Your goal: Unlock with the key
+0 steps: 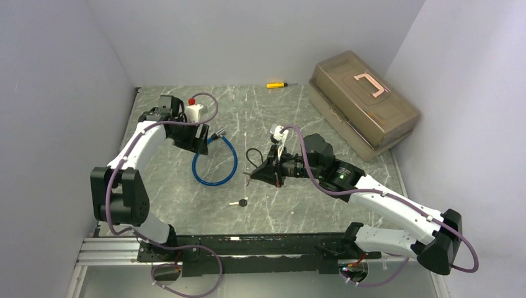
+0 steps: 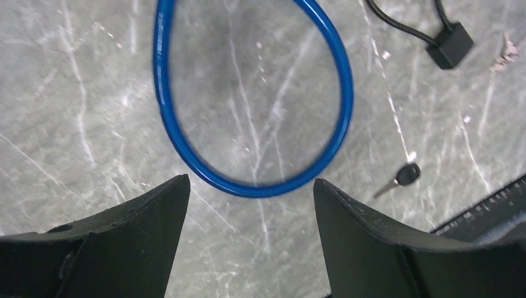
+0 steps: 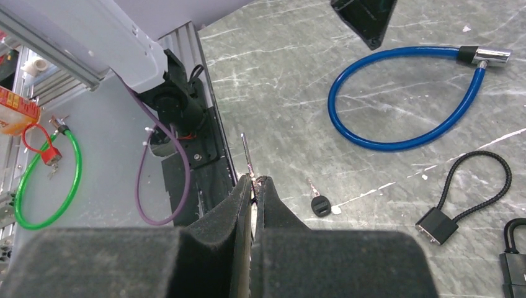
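The cable by the silver head [image 1: 209, 141] lies below and outward of my left gripper, which lowers outward next to close on it. That leaves the silver head free for the key.
A blue cable lock [image 1: 208, 182] lies looped on the marble table, its silver head [image 3: 493, 56] at the far end. My left gripper [image 1: 200, 144] hovers over the loop [image 2: 260, 189], open with nothing between its fingers [image 2: 251, 180]. My right gripper [image 1: 249, 176] is shut on a key; the thin metal blade [image 3: 246, 152] sticks out past the fingertips [image 3: 253, 180]. It is high over the table, right of the blue loop [image 3: 397, 147] and apart from it. A second key with a black head [image 1: 239, 202] [image 2: 404, 176] [image 3: 320, 205] lies loose on the table.
A small black padlock with a black wire shackle [image 1: 251, 155] [image 2: 451, 45] [image 3: 437, 225] lies by the right gripper. Another black lock [image 3: 513, 267] is beside it. A brown toolbox [image 1: 363, 102] and a yellow screwdriver [image 1: 276, 84] lie farther back.
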Motion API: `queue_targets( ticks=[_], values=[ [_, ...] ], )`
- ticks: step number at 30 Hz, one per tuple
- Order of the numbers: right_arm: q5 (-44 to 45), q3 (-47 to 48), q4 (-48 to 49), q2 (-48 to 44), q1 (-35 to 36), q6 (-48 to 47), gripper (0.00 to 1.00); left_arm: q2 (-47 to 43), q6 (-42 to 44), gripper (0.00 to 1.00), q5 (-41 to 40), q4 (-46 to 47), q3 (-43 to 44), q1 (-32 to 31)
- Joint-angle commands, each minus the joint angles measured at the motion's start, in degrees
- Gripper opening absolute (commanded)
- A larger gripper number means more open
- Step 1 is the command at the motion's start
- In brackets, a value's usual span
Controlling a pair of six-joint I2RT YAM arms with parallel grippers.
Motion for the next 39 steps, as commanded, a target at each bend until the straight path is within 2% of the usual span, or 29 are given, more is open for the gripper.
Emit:
queue_targets(
  ticks=[1, 4, 7, 13, 23, 27, 30, 32, 36, 39],
  values=[
    [-0.53, 0.06, 1.95, -0.95, -0.30, 0.37, 0.00, 3.82, -2.47, 0.78, -4.70, 9.34, 2.90, -0.87],
    [-0.47, 0.15, 2.40, -0.97, -0.35, 0.39, 0.00, 10.50, 2.41, 0.76, -4.46, 7.29, 8.46, -2.29],
    [-0.68, 0.76, 2.48, -0.32, -0.44, 0.23, 0.00, 18.92, 7.68, 0.71, -7.65, 3.04, 15.30, -4.07],
    [-0.74, 1.65, 1.89, -0.48, -0.58, -0.24, 0.00, 24.66, 9.52, 0.70, -10.54, 4.10, 15.83, -5.04],
    [-2.14, 2.71, 1.16, -0.35, -0.63, -0.45, 0.00, 28.45, 9.54, 0.69, -12.46, 6.02, 17.57, -5.04],
    [-2.29, 2.51, 1.43, -0.48, -0.62, -0.32, 0.00, 30.54, 10.44, 0.59, -11.41, 4.57, 20.26, -5.13],
    [-2.51, 3.67, -0.10, -0.14, -0.69, -0.83, 0.00, 31.42, 10.37, 0.58, -11.36, 4.11, 21.25, -5.38],
    [-2.70, 5.05, -1.58, 0.40, -0.77, -1.44, 0.00, 31.55, 10.31, 0.53, -12.01, 4.80, 20.81, -5.63],
    [-2.85, 7.58, -3.56, 1.15, -1.00, -2.42, 0.00, 32.44, 10.45, 0.54, -16.73, 5.36, 19.54, -7.24],
    [-2.83, 8.85, -4.20, 1.79, -1.22, -2.68, 0.00, 32.23, 10.07, 0.48, -17.15, 5.81, 18.28, -8.13]
  ],
)
